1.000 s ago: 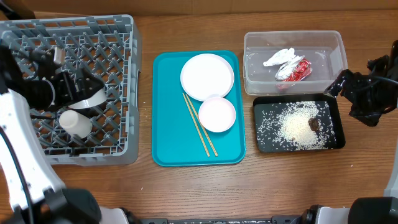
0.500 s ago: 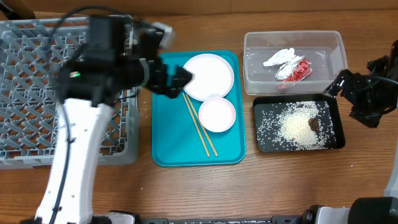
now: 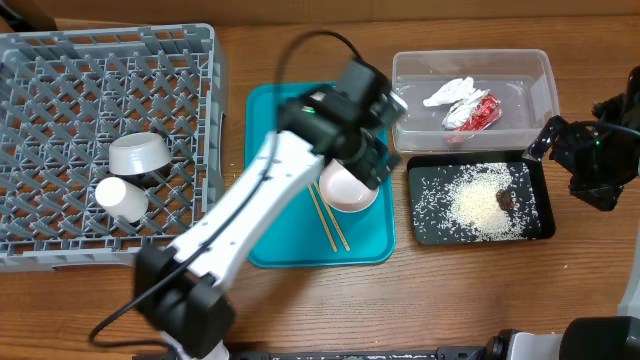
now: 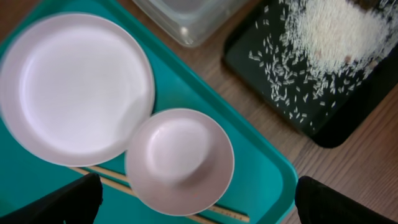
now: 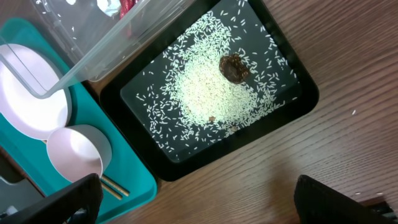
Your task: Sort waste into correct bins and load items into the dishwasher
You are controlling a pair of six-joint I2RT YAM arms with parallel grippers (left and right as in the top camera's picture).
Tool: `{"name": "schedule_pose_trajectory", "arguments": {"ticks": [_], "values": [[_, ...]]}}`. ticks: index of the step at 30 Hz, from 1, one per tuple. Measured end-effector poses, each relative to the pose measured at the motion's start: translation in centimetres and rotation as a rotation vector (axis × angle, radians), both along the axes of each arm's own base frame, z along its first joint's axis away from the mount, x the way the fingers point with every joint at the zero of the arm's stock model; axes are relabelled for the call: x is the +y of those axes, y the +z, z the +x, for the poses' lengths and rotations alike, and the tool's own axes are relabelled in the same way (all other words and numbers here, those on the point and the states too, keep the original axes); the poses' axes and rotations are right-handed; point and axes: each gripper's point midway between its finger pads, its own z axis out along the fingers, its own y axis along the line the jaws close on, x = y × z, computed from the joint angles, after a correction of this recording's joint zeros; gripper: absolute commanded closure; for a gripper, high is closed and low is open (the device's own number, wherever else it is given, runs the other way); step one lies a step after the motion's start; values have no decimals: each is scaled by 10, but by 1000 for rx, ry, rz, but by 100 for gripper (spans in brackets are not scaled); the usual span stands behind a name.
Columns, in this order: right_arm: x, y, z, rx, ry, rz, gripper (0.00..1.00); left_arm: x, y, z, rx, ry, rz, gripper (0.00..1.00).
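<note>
The large plate crowds the bowl's far side, so next I will lower my left gripper onto the small white-pink bowl's free rim on the black tray's side.
My left gripper is open and empty. It hovers over the teal tray, above the small white-pink bowl. The large white plate lies next to the bowl, mostly hidden by my arm in the overhead view. The chopsticks lie on the tray. The white bowl and the white cup sit in the grey dish rack. The clear tub holds the tissue and the wrapper. The black tray holds the rice and the brown lump. My right gripper is open and empty, right of the black tray.
The teal tray lies mid-table between the rack and the bins. The rack fills the left side. Bare wooden table runs along the front edge. My left arm stretches from the front edge up across the tray.
My left arm has swung right from the dish rack to above the teal tray. The white bowl and cup now stand free in the rack. My right arm has not moved.
</note>
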Motion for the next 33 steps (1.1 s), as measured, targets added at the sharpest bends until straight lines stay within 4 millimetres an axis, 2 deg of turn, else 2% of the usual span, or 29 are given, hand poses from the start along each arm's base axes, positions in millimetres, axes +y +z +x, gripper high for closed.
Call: {"name": "schedule_pose_trajectory", "arguments": {"ticks": [3,7,12,13,14,16,18,19,22,30,33], "values": [[0,0,0,1,0,-2,0,-9,-38,-12,80,-14,82,2],[-1,0,0,1,0,-4,0,-9,-82,-18,178,6,161,7],[-1,0,0,1,-1,-3,0,-7,-123,-26,283,25,216,30],[-1,0,0,1,-1,-4,0,-6,-129,-28,301,28,226,34],[-1,0,0,2,-1,-4,0,-5,-136,-30,320,30,237,42],[-1,0,0,1,-1,-4,0,-3,-147,-34,350,28,256,49],[-1,0,0,1,-1,-4,0,-1,-155,-37,372,27,276,61],[-1,0,0,1,-1,-4,0,0,-158,-38,382,30,282,72],[-1,0,0,2,-1,-4,0,0,-163,-40,397,30,286,96],[-1,0,0,2,-1,-4,0,3,-153,-37,377,44,301,96],[-1,0,0,1,-1,-4,0,2,-142,-35,375,45,302,96]]}}
